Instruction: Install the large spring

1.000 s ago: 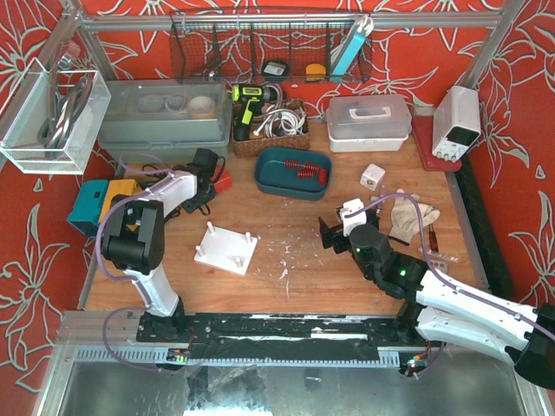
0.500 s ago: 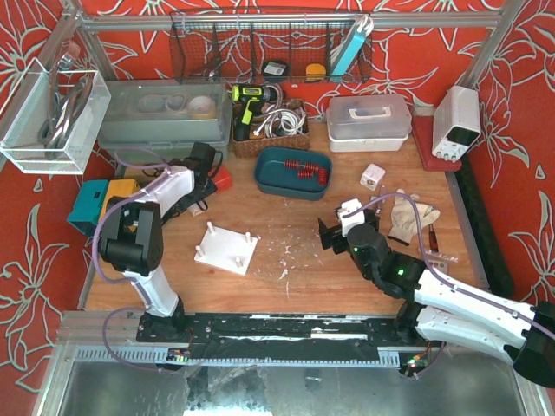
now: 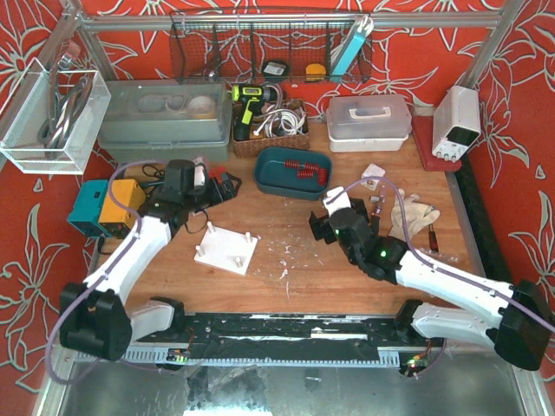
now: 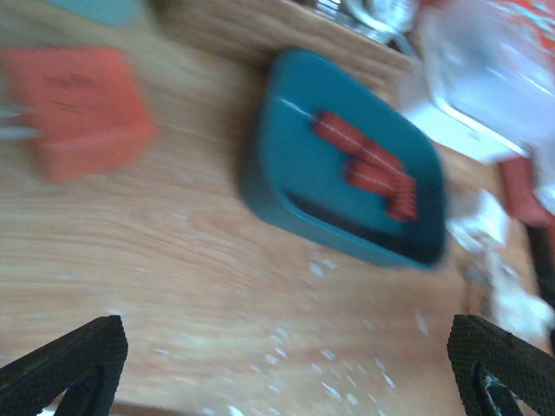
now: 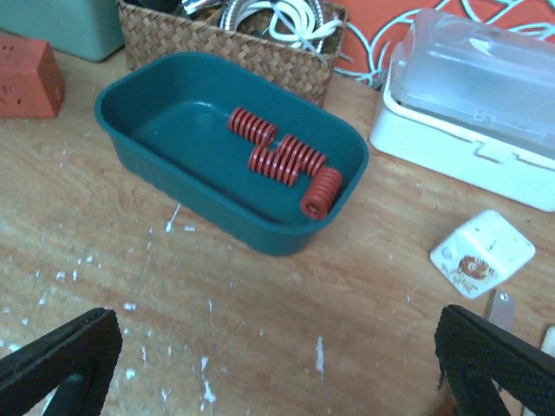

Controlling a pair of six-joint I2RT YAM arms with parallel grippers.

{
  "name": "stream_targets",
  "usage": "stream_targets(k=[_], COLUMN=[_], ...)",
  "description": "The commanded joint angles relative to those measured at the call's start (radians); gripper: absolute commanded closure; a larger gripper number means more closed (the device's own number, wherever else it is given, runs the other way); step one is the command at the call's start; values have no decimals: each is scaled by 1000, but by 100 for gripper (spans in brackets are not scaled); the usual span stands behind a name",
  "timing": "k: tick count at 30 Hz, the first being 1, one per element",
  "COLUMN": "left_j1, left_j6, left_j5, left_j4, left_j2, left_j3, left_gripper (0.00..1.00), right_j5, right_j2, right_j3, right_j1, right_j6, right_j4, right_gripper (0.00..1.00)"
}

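Note:
The tray's bare bottom is beside the near spring of the middle pair point(image 3: 305, 173) point(image 5: 272, 165), so the robot's right gripper will next move outward over the tray, turn and lower around that spring.
Several red springs point(image 5: 299, 156) lie in the teal tray point(image 5: 139, 95), also seen from above as springs point(image 3: 305, 169) in the tray point(image 3: 269, 173); the one at the near right corner point(image 5: 321, 192) looks thickest. A white base plate point(image 3: 225, 249) with upright pegs lies left of centre. My left gripper point(image 3: 227, 184) hovers just left of the tray, open and empty, and its blurred wrist view shows the tray point(image 4: 286, 173) ahead of the gripper point(image 4: 286, 373). My right gripper point(image 3: 319, 227) sits in front of the tray, open and empty point(image 5: 277, 373).
An orange block point(image 4: 82, 108) lies left of the tray. Behind it stand a wicker basket point(image 5: 217, 43) of cables and a white lidded box point(image 5: 477, 104). A white cube point(image 5: 481, 251) and gloves point(image 3: 412, 215) lie to the right. A grey bin point(image 3: 165, 117) is at the back left.
The left arm has unfolded and swung its gripper right toward the tray while its jaws opened. The right gripper has moved forward and left, closer to the tray.

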Motion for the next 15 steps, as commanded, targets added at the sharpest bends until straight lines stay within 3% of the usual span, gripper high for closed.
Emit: stream_targets(k=[1, 3, 7, 15], left_j1=[-102, -182, -290, -333], left_j6=[66, 84, 70, 104], left_j5=[239, 190, 133, -172], left_j4=[289, 350, 481, 608], left_j2=[-129, -157, -187, -270], left_j3=[-120, -139, -183, -403], left_gripper=[0, 0, 0, 0], right_j5=[-151, -269, -311, -489], right_j2=[90, 171, 338, 625], right_j3=[146, 234, 400, 643], right_j1=[-115, -176, -227, -361], right_j6=[-44, -84, -233, -404], right_j4=[-76, -126, -228, -362], right_gripper=[1, 1, 4, 35])
